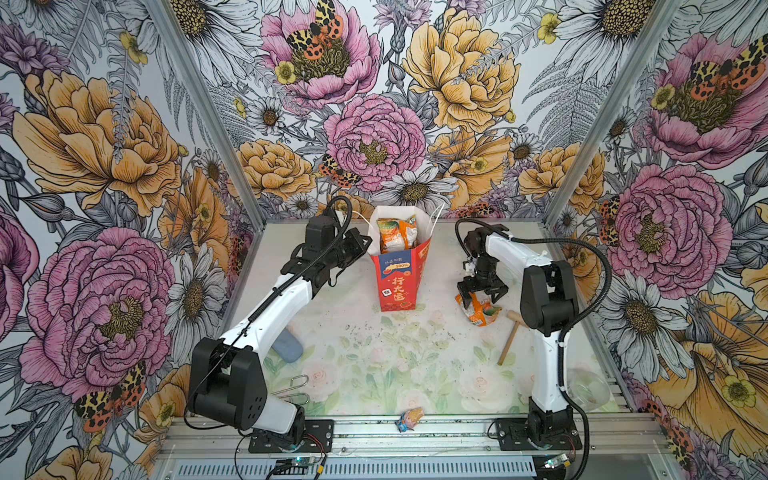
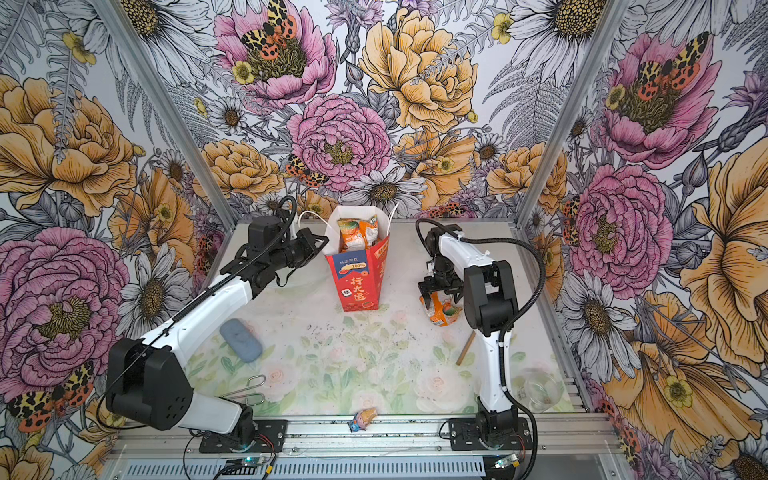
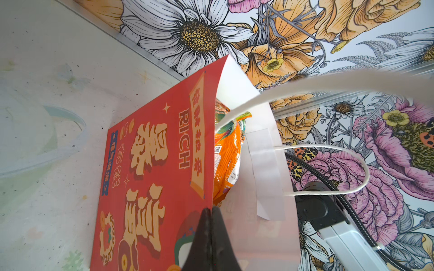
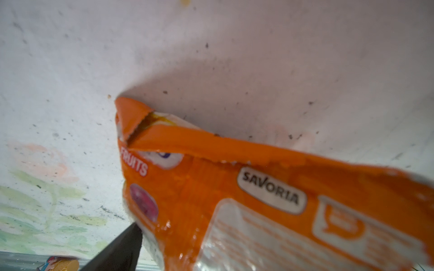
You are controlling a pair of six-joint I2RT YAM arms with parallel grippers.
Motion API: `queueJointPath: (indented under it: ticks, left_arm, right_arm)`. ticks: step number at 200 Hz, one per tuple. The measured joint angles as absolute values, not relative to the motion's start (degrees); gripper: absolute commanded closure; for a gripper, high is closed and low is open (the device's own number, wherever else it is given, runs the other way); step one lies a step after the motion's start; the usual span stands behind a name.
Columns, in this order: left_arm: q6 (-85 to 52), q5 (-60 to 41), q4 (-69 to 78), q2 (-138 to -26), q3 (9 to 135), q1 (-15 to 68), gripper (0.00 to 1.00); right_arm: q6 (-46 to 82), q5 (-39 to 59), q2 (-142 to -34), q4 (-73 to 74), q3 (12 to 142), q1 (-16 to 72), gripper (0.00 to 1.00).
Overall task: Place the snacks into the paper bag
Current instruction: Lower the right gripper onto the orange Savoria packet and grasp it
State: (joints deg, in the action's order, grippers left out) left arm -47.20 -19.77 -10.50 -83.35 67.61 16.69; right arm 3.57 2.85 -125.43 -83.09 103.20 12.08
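Note:
The packet's upper end is already between my spread fingers, so I should turn my right gripper over the packet's upper end [image 1: 477, 302] [image 4: 239, 158] next and close across the packet.
The red paper bag [image 1: 397, 278] stands upright at the back middle of the table, mouth open and white inside. Two orange snacks [image 1: 390, 235] [image 1: 409, 230] stick up inside it, and one [image 3: 226, 159] shows in the left wrist view. My left gripper [image 1: 365, 243] [image 3: 211, 211] is shut on the bag's left rim. A third orange snack packet [image 1: 478, 309] [image 4: 258, 199] lies on the table to the right of the bag. My right gripper [image 1: 482, 293] hangs over its upper end, open, with its fingers on either side. One finger [image 4: 126, 246] sits against the packet's edge.
A wooden mallet [image 1: 510, 336] lies just right of the packet, beside the right arm. A blue-grey case [image 2: 241, 340] and a wire clip [image 1: 291, 388] lie front left. A small wrapped candy [image 1: 409, 417] sits on the front rail, a clear cup [image 1: 588, 390] front right.

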Motion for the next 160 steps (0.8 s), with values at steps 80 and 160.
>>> queueJointPath:
  ticks: [80, 160]
  left_arm:
    - [-47.2, -19.8, -10.5, -83.4, 67.6, 16.7, 1.00]
    - [-47.2, -19.8, -10.5, -83.4, 67.6, 16.7, 1.00]
  right_arm:
    - [3.7, 4.3, -125.4, -82.4, 102.4, 12.1, 0.15]
    - [4.4, 6.4, -125.4, -81.0, 101.6, 12.1, 0.38]
